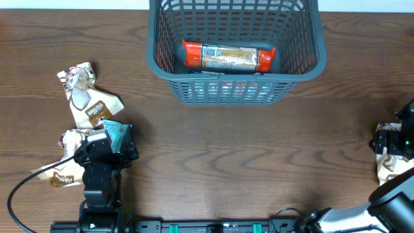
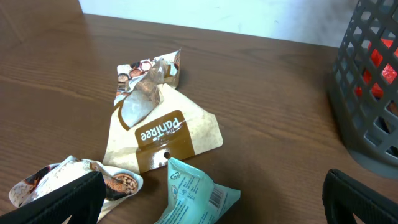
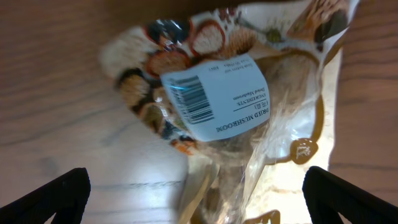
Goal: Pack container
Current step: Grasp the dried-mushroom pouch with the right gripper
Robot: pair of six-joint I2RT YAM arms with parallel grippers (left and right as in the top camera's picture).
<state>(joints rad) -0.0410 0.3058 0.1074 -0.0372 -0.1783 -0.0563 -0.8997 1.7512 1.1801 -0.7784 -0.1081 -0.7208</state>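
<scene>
My right gripper needs to go down next around the dried-mushroom packet at its narrow middle [image 1: 389,156] [image 3: 233,167] and close, because the packet is below and its middle shows between the gripper's open fingers.
The container [image 1: 236,71], a dark grey-blue lattice basket, stands at the far middle of the table. A red-ended snack bar [image 1: 228,57] lies on its floor. The basket's corner also shows in the left wrist view [image 2: 367,93]. My left gripper [image 1: 107,147] [image 2: 205,208] is open, its fingers spread on either side of a teal packet [image 2: 193,196] [image 1: 117,132]. My right gripper [image 1: 393,141] [image 3: 199,199] is open just above a clear dried-mushroom packet [image 3: 249,106] [image 1: 388,167] at the table's right edge.
A brown and white Pantree packet [image 1: 90,100] [image 2: 163,130] lies just behind the teal one. Another patterned packet [image 1: 65,175] [image 2: 74,177] lies beside the left gripper. A black cable [image 1: 26,188] trails at the front left.
</scene>
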